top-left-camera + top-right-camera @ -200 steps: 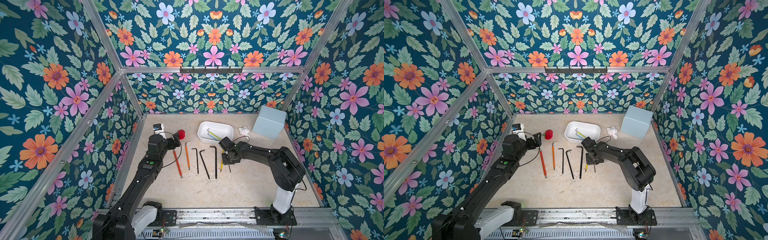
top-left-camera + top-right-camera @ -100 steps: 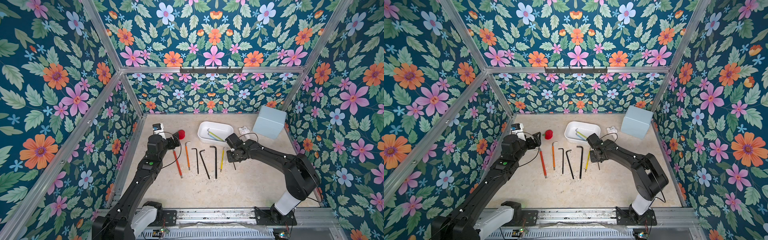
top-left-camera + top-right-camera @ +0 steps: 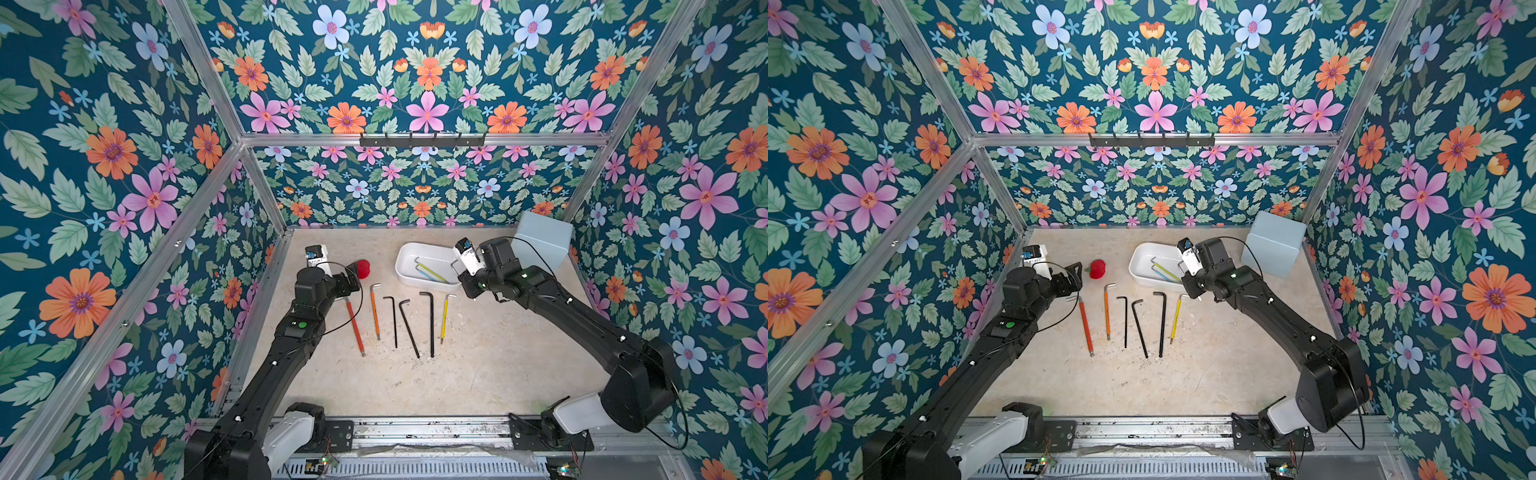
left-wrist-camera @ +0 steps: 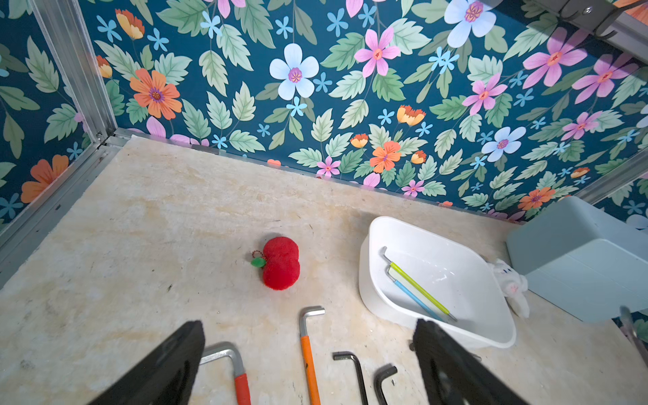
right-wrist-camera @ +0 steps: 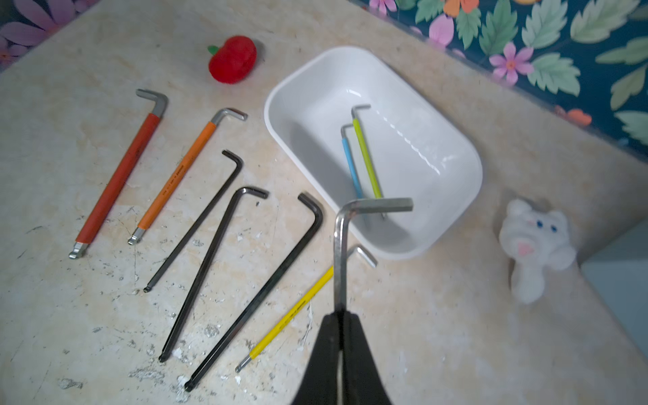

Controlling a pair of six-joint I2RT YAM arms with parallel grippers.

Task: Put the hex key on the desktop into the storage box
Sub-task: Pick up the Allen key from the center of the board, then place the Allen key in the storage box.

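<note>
The grey hex key's body is still outside the box's near rim. My right gripper will next carry it outward and release it on the box's bottom [image 3: 412, 272] beside the blue key.
My right gripper [image 5: 341, 315] is shut on the long shaft of a bare grey hex key [image 5: 338, 252]. It holds the key above the desktop [image 3: 478, 365], and the key's bent end [image 5: 382, 204] hangs over the near rim of the white storage box [image 3: 404, 272]. A green and a blue hex key [image 5: 361, 161] lie inside the box. Several more hex keys lie in a row on the desktop: red [image 3: 354, 324], orange [image 3: 375, 311], three black [image 3: 409, 328] and yellow [image 3: 444, 318]. My left gripper [image 4: 308, 324] is open and empty, high above the desktop, well clear of the keys.
A red plush apple [image 3: 363, 268] sits to the left of the storage box. A pale blue cube box [image 3: 540, 245] stands in the back right corner, with a small white plush toy [image 5: 533, 245] beside it. Flowered walls close in three sides.
My right gripper has risen from beside the yellow key and moved back toward the storage box, with the grey hex key in it. The left arm has not moved.
</note>
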